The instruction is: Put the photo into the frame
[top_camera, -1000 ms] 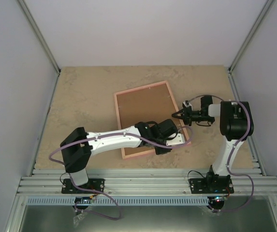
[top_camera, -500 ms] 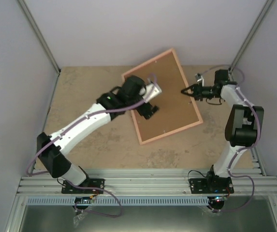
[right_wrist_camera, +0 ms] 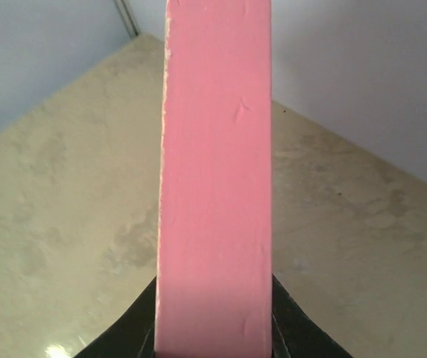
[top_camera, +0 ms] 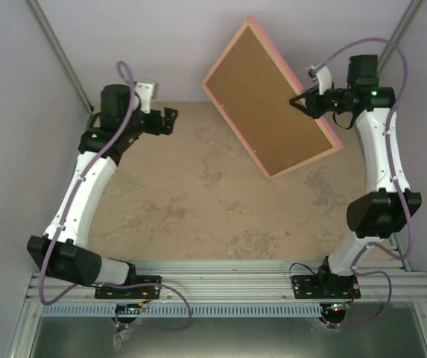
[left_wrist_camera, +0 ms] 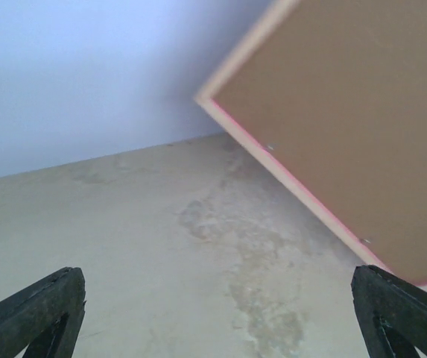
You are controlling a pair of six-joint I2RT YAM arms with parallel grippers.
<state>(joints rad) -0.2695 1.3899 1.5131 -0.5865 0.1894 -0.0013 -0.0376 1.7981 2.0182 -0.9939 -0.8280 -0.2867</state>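
Note:
The frame's backing faces up, so my right gripper will next move down, back and to the left, turn the frame [top_camera: 269, 101] and release it on the bare tabletop in the middle of the table.
The pink frame [top_camera: 269, 101] hangs tilted in the air over the back of the table, its brown backing toward the top camera. My right gripper [top_camera: 300, 101] is shut on its right edge. The right wrist view shows the frame's pink edge [right_wrist_camera: 214, 186] running straight up from between the black fingers [right_wrist_camera: 295, 328]. My left gripper [top_camera: 170, 119] is at the back left, level above the table and apart from the frame, open with nothing in it. In the left wrist view its fingertips [left_wrist_camera: 42, 309] stand wide apart, and the frame [left_wrist_camera: 347, 112] fills the upper right. The photo is out of view.
The beige mottled table top [top_camera: 198, 201] lies below both arms. Pale walls close in the back and sides, with metal posts [top_camera: 60, 56] in the corners. An aluminium rail [top_camera: 228, 280] runs along the near edge by the arm bases.
My right gripper has lifted the frame off the table and tilted it up toward the back wall. My left gripper has let go of it, opened, and swung to the back left.

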